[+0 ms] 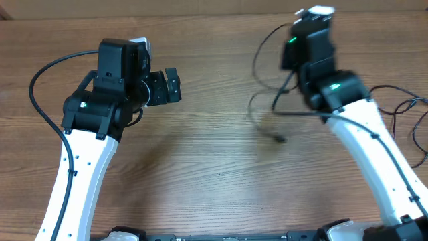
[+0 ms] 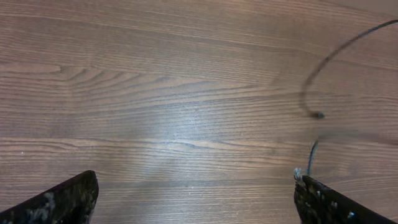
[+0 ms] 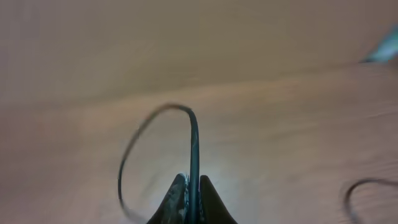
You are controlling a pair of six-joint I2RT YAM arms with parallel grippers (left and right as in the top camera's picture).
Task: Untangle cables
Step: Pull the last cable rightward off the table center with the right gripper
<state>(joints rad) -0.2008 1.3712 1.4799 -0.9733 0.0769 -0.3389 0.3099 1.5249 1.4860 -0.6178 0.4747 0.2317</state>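
The right gripper swings to the right in the overhead view next, over the looped cable lying there, and releases its cable, which already hangs separate.
A thin black cable [image 1: 262,50] loops from my right gripper down to a blurred plug end [image 1: 279,138] hanging above or near the table. My right gripper [image 3: 193,186] is shut on this cable [image 3: 194,140], which curls up and to the left in the right wrist view. In the overhead view my right gripper [image 1: 309,30] is raised at the back right. My left gripper [image 1: 172,86] is open and empty at the left. In the left wrist view [image 2: 196,193] its fingers are wide apart, and the cable [image 2: 336,53] with its plug end [image 2: 318,115] lies at the right.
More thin black cable [image 1: 411,110] lies at the table's right edge; another loop shows in the right wrist view [image 3: 367,193]. The wooden table [image 1: 200,167] fills the scene. Thick black robot wire [image 1: 47,73] arcs beside the left arm.
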